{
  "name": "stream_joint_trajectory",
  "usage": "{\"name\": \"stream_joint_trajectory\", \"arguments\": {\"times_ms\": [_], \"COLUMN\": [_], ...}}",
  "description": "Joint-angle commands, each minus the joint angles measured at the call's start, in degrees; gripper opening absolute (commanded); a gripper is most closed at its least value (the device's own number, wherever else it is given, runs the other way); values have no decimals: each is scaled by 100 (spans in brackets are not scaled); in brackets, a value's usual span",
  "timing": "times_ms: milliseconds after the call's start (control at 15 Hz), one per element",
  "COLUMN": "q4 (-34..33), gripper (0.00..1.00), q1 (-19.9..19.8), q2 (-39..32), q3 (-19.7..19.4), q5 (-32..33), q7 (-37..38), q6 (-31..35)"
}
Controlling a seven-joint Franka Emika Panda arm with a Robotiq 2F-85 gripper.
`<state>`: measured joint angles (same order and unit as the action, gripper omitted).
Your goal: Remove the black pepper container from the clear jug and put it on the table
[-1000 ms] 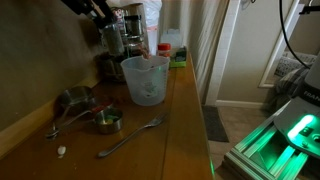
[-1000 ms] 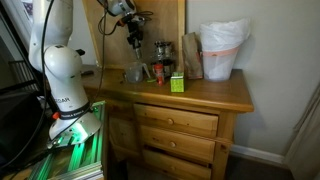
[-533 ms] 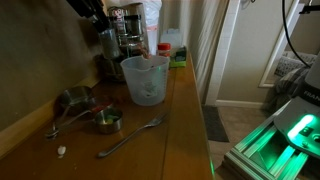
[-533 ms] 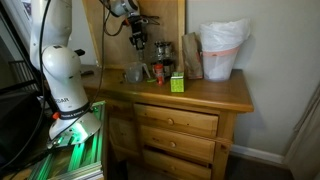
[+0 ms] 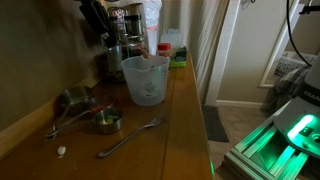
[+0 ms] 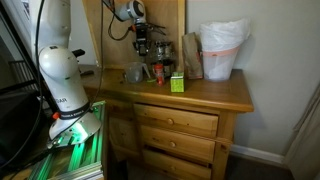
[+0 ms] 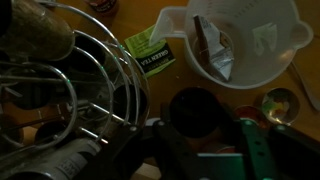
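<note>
The open spot on the tabletop between jug (image 5: 146, 80) and wire rack is below the gripper, so the robot next needs to lower the gripper toward it and let go of the dark round container there.
The clear jug (image 5: 146, 80) stands on the brown table (image 5: 182, 125), also visible in the wrist view (image 7: 240, 38) with a brown packet (image 7: 212, 50) inside it. My gripper (image 5: 101, 27) hangs above the back of the table, behind and to the side of the jug, and also shows in an exterior view (image 6: 142, 40). In the wrist view my gripper (image 7: 197, 128) is shut on a dark round container, held clear of the jug.
Dark jars in a wire rack (image 7: 60, 90) stand close beside the gripper. Metal measuring cups (image 5: 106, 122), a fork (image 5: 130, 137), a red-lidded jar (image 5: 163, 50) and a green box (image 6: 177, 83) are on the table. A white lined bin (image 6: 222, 50) stands at the far end.
My gripper has moved down and sideways toward the jars at the back of the table, carrying the dark container. The jug has not moved.
</note>
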<state>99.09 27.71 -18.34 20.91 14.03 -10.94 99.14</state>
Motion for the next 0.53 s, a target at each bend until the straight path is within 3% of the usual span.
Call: {"name": "stream_joint_trajectory", "arguments": {"times_ms": [0, 333, 467], "q4": [-33, -98, -31], "gripper": [26, 26, 26], "q1": [45, 205, 167], "q2": [-58, -310, -384], "q3": [-1, -60, -45], "q5": [18, 186, 95], "q7": [438, 1173, 1219], "q6": [-225, -1107, -1126]}}
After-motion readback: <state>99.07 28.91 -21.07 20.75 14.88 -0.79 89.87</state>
